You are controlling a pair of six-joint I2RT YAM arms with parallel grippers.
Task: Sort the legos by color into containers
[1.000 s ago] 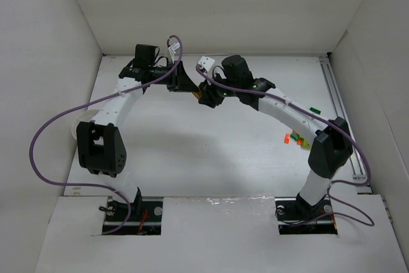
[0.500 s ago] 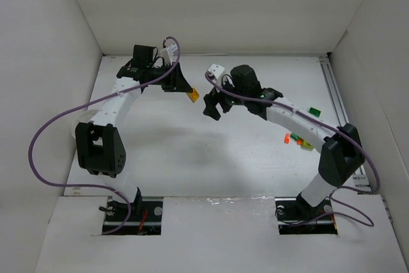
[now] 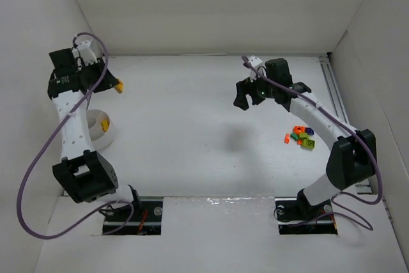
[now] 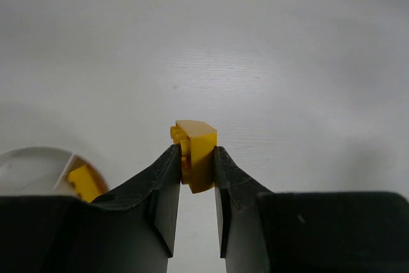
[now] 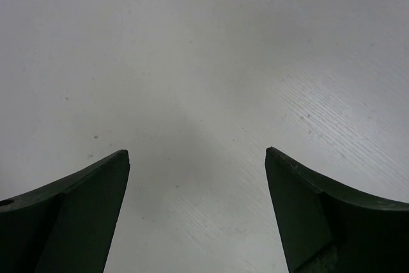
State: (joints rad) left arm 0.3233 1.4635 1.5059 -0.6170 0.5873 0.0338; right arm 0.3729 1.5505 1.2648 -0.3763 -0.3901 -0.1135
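Note:
I should next move my left gripper back and down over one section of the container (image 3: 105, 124) (image 4: 86, 180) to let go of its yellow lego, because that section already has a yellow lego in it.
My left gripper (image 3: 115, 85) hangs at the far left, shut on a yellow lego (image 3: 119, 87); in the left wrist view the yellow lego (image 4: 197, 153) sits pinched between the fingertips of the left gripper (image 4: 195, 153), above bare floor. A round whitish container (image 3: 108, 134) stands just nearer, and the wrist view shows this container (image 4: 29, 164) holding another yellow lego (image 4: 85, 181). My right gripper (image 3: 243, 98) hovers right of centre, open; in its wrist view the right gripper (image 5: 197, 153) has nothing between its fingers. A small pile of orange, green and yellow legos (image 3: 301, 137) lies at the right.
White walls close in the floor on the left, back and right. A metal rail (image 3: 339, 97) runs along the right edge. The left arm's purple cable (image 3: 29, 164) loops out at the left, near the wall.
The two grippers were together at back centre. The right gripper opened and drew off to the right. The left arm swung far left with the yellow lego in its grip.

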